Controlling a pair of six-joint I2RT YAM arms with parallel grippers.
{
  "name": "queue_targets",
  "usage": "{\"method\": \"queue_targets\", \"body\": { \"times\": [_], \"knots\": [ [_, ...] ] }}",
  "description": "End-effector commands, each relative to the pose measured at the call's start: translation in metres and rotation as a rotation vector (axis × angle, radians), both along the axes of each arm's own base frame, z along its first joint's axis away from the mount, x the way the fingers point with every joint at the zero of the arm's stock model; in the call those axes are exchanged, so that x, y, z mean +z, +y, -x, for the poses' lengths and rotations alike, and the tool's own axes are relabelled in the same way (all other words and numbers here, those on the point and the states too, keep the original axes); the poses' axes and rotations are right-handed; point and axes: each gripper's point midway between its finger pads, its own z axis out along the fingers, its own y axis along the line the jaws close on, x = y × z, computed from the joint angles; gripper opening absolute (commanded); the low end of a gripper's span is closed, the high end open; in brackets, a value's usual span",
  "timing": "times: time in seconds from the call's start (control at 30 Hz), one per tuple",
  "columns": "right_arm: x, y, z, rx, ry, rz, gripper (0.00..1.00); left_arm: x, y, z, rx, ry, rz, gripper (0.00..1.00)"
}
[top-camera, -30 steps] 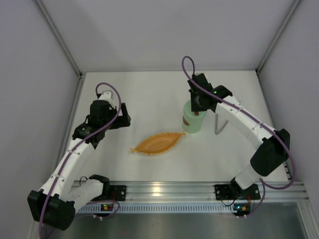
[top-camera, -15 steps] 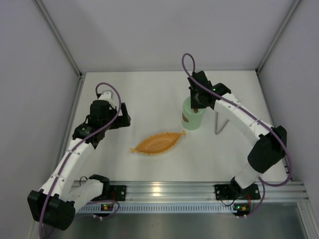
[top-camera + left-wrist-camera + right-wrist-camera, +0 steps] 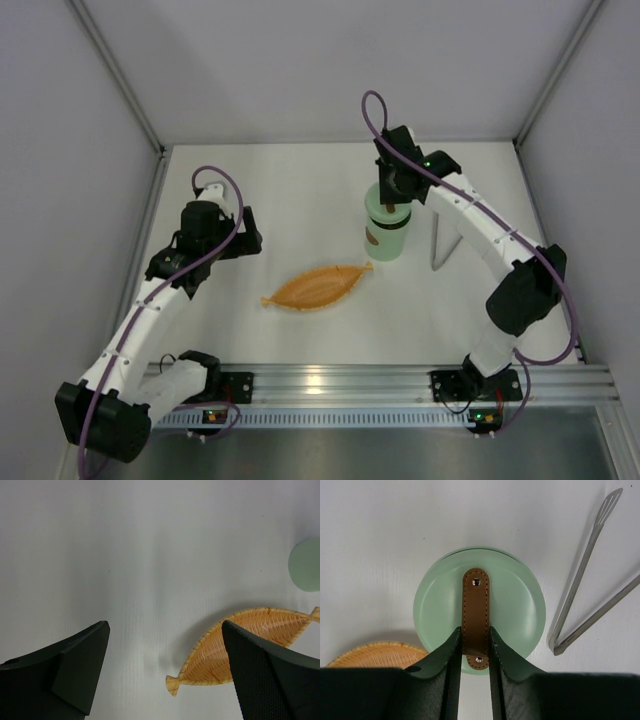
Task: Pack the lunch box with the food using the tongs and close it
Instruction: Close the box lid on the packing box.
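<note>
A dark gap still separates the lid from the lunch box's opening below it. My right gripper will next lower the lid onto that opening and let go of the lid's handle.
The mint-green lunch box [image 3: 386,238] stands upright right of the table's middle. Its round green lid [image 3: 515,600] hangs just above the mouth, almost squarely over it; a thin rim of the box shows at the far edge. My right gripper [image 3: 475,632] is shut on the lid's brown handle [image 3: 475,600], directly above the box [image 3: 393,192]. The tongs [image 3: 582,570] lie flat on the table to the right of the box [image 3: 437,250]. My left gripper [image 3: 164,630] hangs open and empty at the left [image 3: 250,232]. The food is hidden.
An orange leaf-shaped woven dish [image 3: 318,287] lies in front and left of the box, with nothing visible in it; its tail end shows between my left fingers [image 3: 210,655]. Grey walls close in the table on the left, right and back.
My right gripper has lifted the lid up off the box, so a dark gap now shows between them. The left arm, the dish and the tongs have not moved.
</note>
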Motion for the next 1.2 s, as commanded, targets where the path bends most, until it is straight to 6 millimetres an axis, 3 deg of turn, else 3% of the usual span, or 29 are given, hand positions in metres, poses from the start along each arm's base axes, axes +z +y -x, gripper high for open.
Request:
{"method": "queue_targets", "body": {
  "times": [0.0,0.47,0.8,1.17],
  "knots": [
    [0.006,-0.012,-0.003,-0.006,0.021,0.025,0.15,0.012,-0.001,-0.003,0.001,-0.038,0.007,0.99],
    [0.0,-0.008,0.011,0.032,0.063,-0.017,0.15,0.012,-0.001,-0.003,0.0,-0.038,0.008,0.99],
    [-0.013,-0.019,0.012,0.01,0.098,0.0,0.15,0.013,-0.001,-0.002,-0.001,-0.04,0.011,0.99],
    [-0.024,-0.016,0.01,0.02,0.122,0.004,0.17,0.013,-0.001,-0.002,-0.002,-0.042,0.009,0.99]
  ]
}}
